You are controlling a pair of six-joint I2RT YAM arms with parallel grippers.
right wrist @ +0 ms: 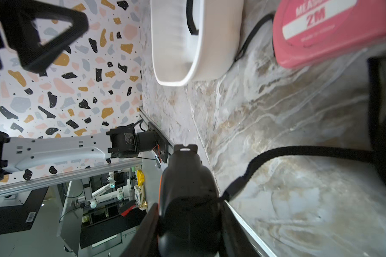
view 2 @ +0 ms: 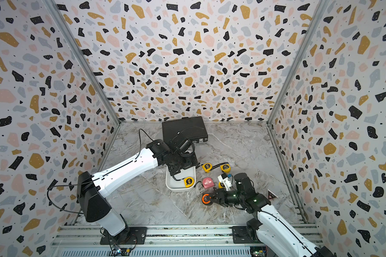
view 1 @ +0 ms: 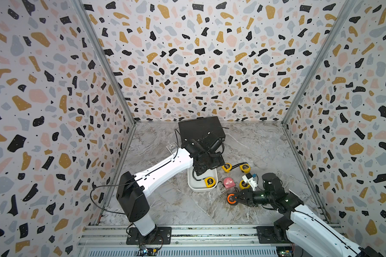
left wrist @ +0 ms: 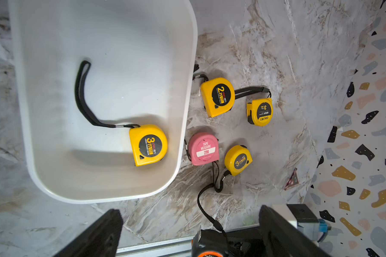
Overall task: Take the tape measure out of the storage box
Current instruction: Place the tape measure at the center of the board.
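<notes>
Clear marble lies below my right gripper and back toward the bar. The orange tape measure (view 1: 230, 198) moves back and down in my right gripper next, for release there.
The storage box (view 1: 191, 188) (left wrist: 188, 93) is a white tray mid-table. One yellow tape measure (view 1: 210, 181) (view 2: 188, 181) (left wrist: 148, 145) lies in its near corner, its black strap stretched along the floor of the box. My left gripper (view 1: 200, 171) (left wrist: 189, 211) hangs over the box, open and holding nothing. To the right of the box and nearer the front, my right gripper (view 1: 234, 198) (view 2: 210, 198) (right wrist: 187, 209) is shut on a black and orange tape measure (view 1: 230, 198) (left wrist: 210, 244) (right wrist: 187, 178) low over the table. Its strap trails back toward the pink one.
Outside the box on the marble lie a pink tape measure (view 1: 228, 182) (left wrist: 203, 149) and three yellow ones (left wrist: 218, 96) (left wrist: 260, 112) (left wrist: 238, 160). A black briefcase (view 1: 198, 128) stands at the back, behind the left wrist. A small card (view 1: 172, 148) lies left of the box.
</notes>
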